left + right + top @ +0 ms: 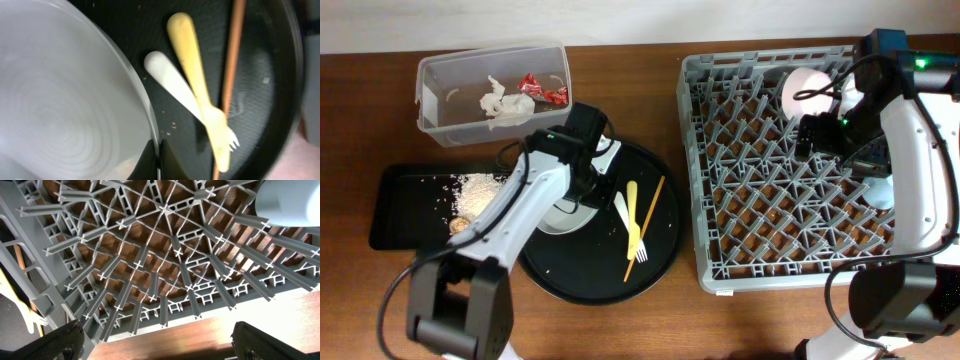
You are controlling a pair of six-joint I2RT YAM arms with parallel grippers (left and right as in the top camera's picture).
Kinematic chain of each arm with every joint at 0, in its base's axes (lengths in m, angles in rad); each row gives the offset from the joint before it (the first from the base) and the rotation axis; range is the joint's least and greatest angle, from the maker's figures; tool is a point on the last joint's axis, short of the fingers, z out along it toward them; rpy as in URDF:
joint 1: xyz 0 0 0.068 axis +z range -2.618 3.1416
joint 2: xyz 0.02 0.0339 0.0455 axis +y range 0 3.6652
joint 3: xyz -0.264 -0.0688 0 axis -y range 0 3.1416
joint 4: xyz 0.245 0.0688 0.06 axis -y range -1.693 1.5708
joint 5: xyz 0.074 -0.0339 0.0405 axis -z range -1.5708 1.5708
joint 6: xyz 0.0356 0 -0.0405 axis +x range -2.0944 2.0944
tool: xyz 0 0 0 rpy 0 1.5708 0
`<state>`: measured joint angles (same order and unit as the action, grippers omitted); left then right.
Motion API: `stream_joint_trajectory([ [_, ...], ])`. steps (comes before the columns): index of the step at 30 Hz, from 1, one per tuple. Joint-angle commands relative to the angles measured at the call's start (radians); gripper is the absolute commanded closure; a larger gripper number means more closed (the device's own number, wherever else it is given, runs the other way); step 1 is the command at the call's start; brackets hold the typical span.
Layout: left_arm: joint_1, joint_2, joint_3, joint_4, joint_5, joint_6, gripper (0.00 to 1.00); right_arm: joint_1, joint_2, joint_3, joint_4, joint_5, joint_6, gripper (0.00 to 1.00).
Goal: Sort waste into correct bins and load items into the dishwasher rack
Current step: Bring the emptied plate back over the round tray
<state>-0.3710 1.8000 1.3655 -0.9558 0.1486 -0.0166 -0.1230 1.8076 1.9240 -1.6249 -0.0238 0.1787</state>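
My right gripper moves from over the rack (720,270) down onto the plate's rim by the cutlery (597,212) next, since that rim lies to its left in the overhead view.
My left gripper (578,185) is shut on the rim of the white plate (563,217), which lies on the round black tray. In the left wrist view the jaws (159,161) pinch the plate's (60,100) edge. Beside it lie a yellow knife (200,95), a pale fork (170,82) and an orange-brown chopstick (232,65). My right gripper (817,135) is open and empty above the grey dishwasher rack (720,270); its fingers (160,347) are spread over the lattice (165,255). A pale round bowl (808,90) and a light blue cup (880,195) sit in the rack.
The clear tub (440,75) at the back left holds a crumpled napkin (500,102) and red wrappers (542,90). The shallow black tray (395,215) holds rice grains (478,190) and a brown lump (455,226). The round black tray (665,250) lies between it and the rack.
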Motion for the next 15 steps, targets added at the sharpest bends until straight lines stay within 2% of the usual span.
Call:
stream_joint_trajectory([
  [1, 0.002, 0.073, 0.006, 0.006, -0.037, -0.018, 1.00, -0.002, 0.001, -0.002, -0.003, 0.013, -0.007, 0.02],
  [4, -0.019, 0.087, 0.006, 0.008, -0.030, -0.018, 0.99, -0.002, 0.001, -0.002, -0.003, 0.014, -0.007, 0.02],
  [5, -0.027, 0.087, 0.006, 0.008, -0.029, -0.018, 0.92, -0.002, 0.001, -0.002, -0.003, 0.023, -0.007, 0.02],
  [6, -0.040, 0.087, 0.006, 0.009, -0.030, -0.018, 0.83, -0.002, 0.001, -0.002, -0.003, 0.034, -0.007, 0.02],
  [8, -0.045, 0.086, 0.017, 0.004, -0.031, -0.018, 0.48, -0.002, 0.001, -0.002, -0.002, 0.035, -0.007, 0.02],
  [9, -0.045, 0.079, 0.048, -0.016, -0.034, -0.018, 0.41, -0.002, 0.001, -0.002, -0.002, 0.035, -0.016, 0.01],
  [11, -0.019, 0.018, 0.153, -0.089, -0.105, -0.037, 0.36, -0.001, 0.001, -0.001, 0.014, -0.031, -0.074, 0.01],
  [12, 0.008, -0.021, 0.195, -0.129, -0.147, -0.048, 0.33, 0.013, 0.001, 0.000, 0.032, -0.148, -0.153, 0.01],
  [13, 0.091, -0.104, 0.224, -0.181, -0.150, -0.060, 0.27, 0.041, 0.000, 0.000, 0.049, -0.197, -0.196, 0.01],
  [15, 0.237, -0.166, 0.223, -0.250, -0.149, -0.090, 0.24, 0.150, 0.000, 0.000, 0.100, -0.212, -0.209, 0.01],
])
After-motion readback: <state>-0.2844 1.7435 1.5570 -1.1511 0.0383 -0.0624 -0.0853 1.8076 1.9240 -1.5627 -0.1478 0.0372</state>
